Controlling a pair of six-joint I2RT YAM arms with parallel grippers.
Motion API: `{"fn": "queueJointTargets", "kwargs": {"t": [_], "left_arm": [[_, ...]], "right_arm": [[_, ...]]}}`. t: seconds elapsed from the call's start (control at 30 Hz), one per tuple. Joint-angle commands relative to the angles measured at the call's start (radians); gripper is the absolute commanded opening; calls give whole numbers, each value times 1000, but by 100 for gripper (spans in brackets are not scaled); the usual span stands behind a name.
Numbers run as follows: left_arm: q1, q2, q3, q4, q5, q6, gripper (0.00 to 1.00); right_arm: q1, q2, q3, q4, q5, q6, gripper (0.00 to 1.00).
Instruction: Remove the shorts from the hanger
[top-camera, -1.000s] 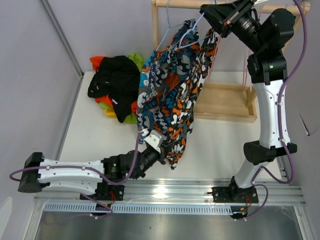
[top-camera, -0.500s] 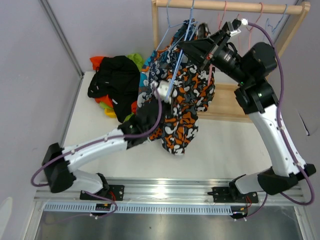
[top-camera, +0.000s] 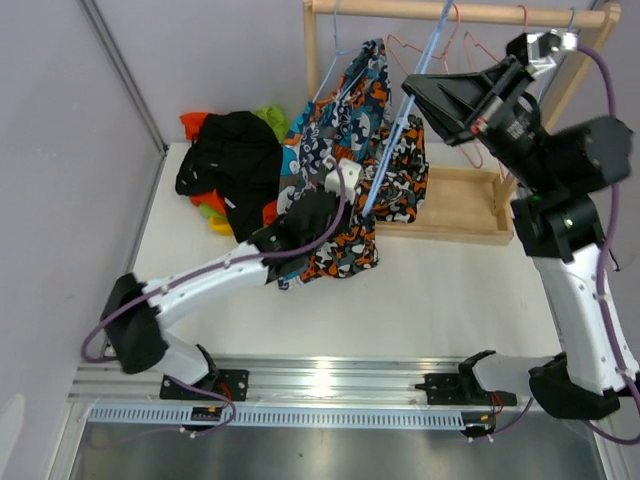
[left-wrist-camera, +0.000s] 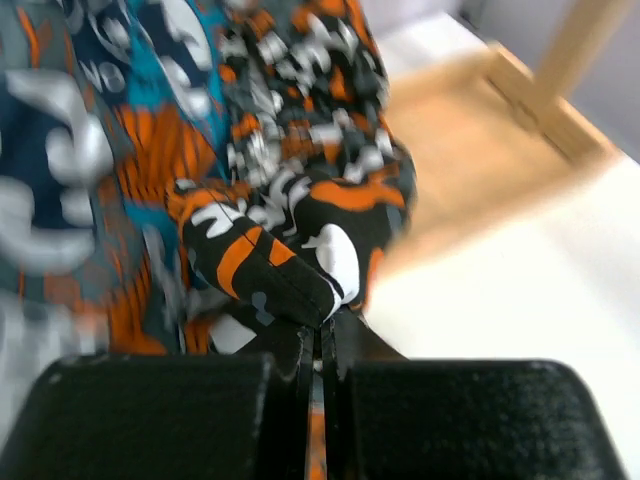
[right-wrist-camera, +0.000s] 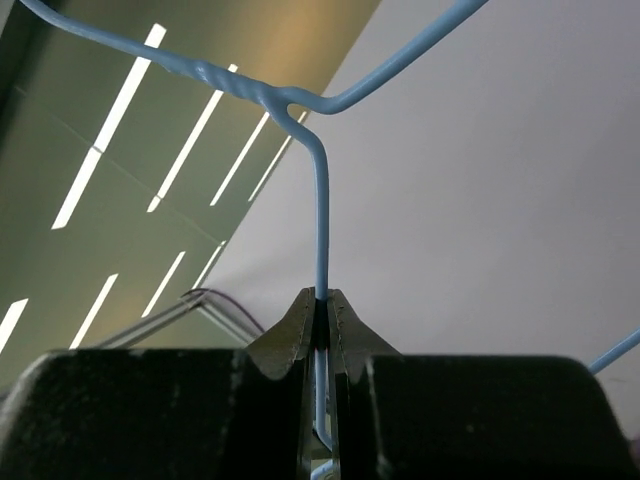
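Observation:
The hanger is still held up off the rack's bar, so my right gripper should next lower the hanger's wire outward toward the rack (top-camera: 451, 13) and then let go of the wire.
Patterned blue, orange, white and black shorts (top-camera: 345, 120) hang over a blue wire hanger (top-camera: 395, 150) in front of the wooden rack. My left gripper (top-camera: 330, 205) is shut on a fold of the shorts' hem (left-wrist-camera: 262, 268); its jaws (left-wrist-camera: 325, 322) pinch the cloth. My right gripper (top-camera: 412, 100) is shut on the hanger's wire, which rises straight out of the closed jaws (right-wrist-camera: 322, 302) to the twisted neck (right-wrist-camera: 285, 97). The hanger leans steeply, hook end up by the rail.
A pile of black (top-camera: 235, 160), orange-red (top-camera: 195, 125) and lime green (top-camera: 270, 118) shorts lies at the back left. The rack has a top rail (top-camera: 400, 10), a base (top-camera: 450, 205) and several bare hangers (top-camera: 470, 45). A wall panel stands at left.
My left arm reached from the front edge up toward the rack, carrying the hem. The right arm swung right and slightly higher with the hanger, and the shorts bunched up closer to the rack.

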Motion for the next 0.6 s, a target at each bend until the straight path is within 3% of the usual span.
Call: {"fn": "queueJointTargets", "kwargs": {"t": [0.0,0.17,0.33,0.47,0.57], "left_arm": [[-122,-293,-99,14,-124,-2,0],[-367,-591,-75,-234,-355,41,0],[-493,-684,69,-529,-576,47,0],[-494,-746,95,-492,-658,182,0],[-494,-788,115,-361,-672,329,0]], "right_arm": [[-49,116,-83,59,-74,28,0],[-104,217,-128,162,-147,57,0],[-187,257,-108,161,-161,43,0],[-242,309,-69,161,-173,31,0],[-279,352,-52,155,-187,29,0]]}}
